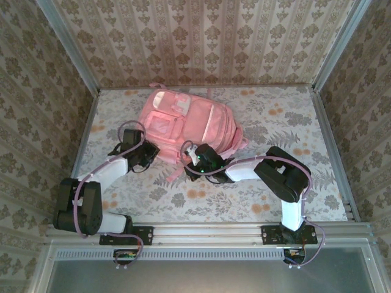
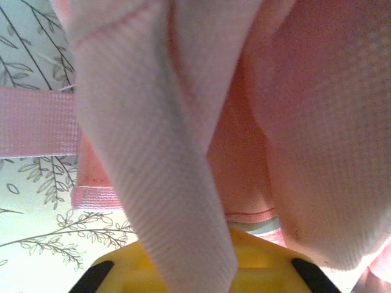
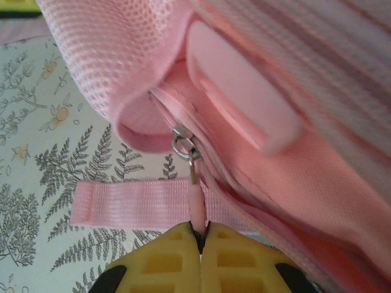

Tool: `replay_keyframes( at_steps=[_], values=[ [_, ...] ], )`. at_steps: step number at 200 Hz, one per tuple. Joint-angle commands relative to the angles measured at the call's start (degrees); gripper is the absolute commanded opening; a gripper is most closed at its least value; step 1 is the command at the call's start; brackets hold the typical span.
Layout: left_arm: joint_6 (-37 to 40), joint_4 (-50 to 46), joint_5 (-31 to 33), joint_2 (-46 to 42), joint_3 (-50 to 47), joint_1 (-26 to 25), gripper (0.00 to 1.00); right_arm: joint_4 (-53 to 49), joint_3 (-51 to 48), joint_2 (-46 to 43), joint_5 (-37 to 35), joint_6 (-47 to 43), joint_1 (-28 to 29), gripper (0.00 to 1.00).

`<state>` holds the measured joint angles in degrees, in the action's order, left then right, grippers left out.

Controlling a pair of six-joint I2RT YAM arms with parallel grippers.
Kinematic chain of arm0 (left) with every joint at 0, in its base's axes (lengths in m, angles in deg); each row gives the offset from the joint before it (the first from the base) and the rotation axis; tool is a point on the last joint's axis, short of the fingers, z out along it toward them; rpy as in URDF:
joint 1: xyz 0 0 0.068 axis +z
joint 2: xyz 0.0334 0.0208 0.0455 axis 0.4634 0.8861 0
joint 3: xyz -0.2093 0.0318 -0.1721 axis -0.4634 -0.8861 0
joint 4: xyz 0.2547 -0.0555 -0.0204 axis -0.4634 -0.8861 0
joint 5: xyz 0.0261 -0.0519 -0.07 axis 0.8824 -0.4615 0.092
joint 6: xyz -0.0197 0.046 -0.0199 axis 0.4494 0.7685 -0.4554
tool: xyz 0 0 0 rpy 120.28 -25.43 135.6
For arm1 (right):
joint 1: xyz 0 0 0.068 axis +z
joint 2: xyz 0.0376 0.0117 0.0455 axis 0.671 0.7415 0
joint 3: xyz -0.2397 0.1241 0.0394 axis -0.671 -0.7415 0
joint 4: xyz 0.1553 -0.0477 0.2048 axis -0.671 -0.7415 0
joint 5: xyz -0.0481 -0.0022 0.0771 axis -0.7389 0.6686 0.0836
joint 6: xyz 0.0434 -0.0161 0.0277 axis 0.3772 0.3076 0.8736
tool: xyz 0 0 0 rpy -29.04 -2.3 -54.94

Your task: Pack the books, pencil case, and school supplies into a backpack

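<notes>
I should next pull my right gripper along the near edge of the backpack, away from my left gripper, and then let go of the zipper pull tab.
The pink backpack (image 1: 189, 125) lies flat in the middle of the table, one long side toward the arms. My left gripper (image 1: 148, 157) is at its near left corner. In the left wrist view a fold of the backpack's pale pink fabric (image 2: 165, 171) comes out from between the yellow fingers (image 2: 263, 262), which stand together on it. My right gripper (image 1: 190, 155) is at the near edge of the backpack. Its fingers (image 3: 200, 235) are shut on the pink zipper pull tab (image 3: 197, 204), which hangs from the metal slider (image 3: 183, 143). The books, pencil case and school supplies are out of view.
A loose pink strap (image 3: 128, 204) lies across the floral tablecloth (image 1: 201, 195) just in front of the right fingers, and another strap (image 2: 36, 128) lies left of the left gripper. Patterned walls (image 1: 36, 110) close in the table on three sides.
</notes>
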<state>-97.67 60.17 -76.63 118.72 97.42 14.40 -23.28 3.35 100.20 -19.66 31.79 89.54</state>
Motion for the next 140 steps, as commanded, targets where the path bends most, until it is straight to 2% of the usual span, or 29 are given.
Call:
replay_keyframes(
  at_steps=[1,39,140],
  values=[
    [1.49,-3.22,10.49,-3.04,-0.16,0.74,0.08,-4.62,-0.88,-2.21,-4.23,-1.75,-0.07,0.0],
    [2.9,-4.54,12.17,-4.82,-0.01,0.93,0.01,-5.7,-4.85,-5.33,-6.32,-2.71,-0.3,0.0],
    [5.74,-6.76,14.09,-4.05,1.67,1.06,0.0,-8.35,-14.16,-14.69,-7.18,-5.36,-5.0,0.0]
  ],
)
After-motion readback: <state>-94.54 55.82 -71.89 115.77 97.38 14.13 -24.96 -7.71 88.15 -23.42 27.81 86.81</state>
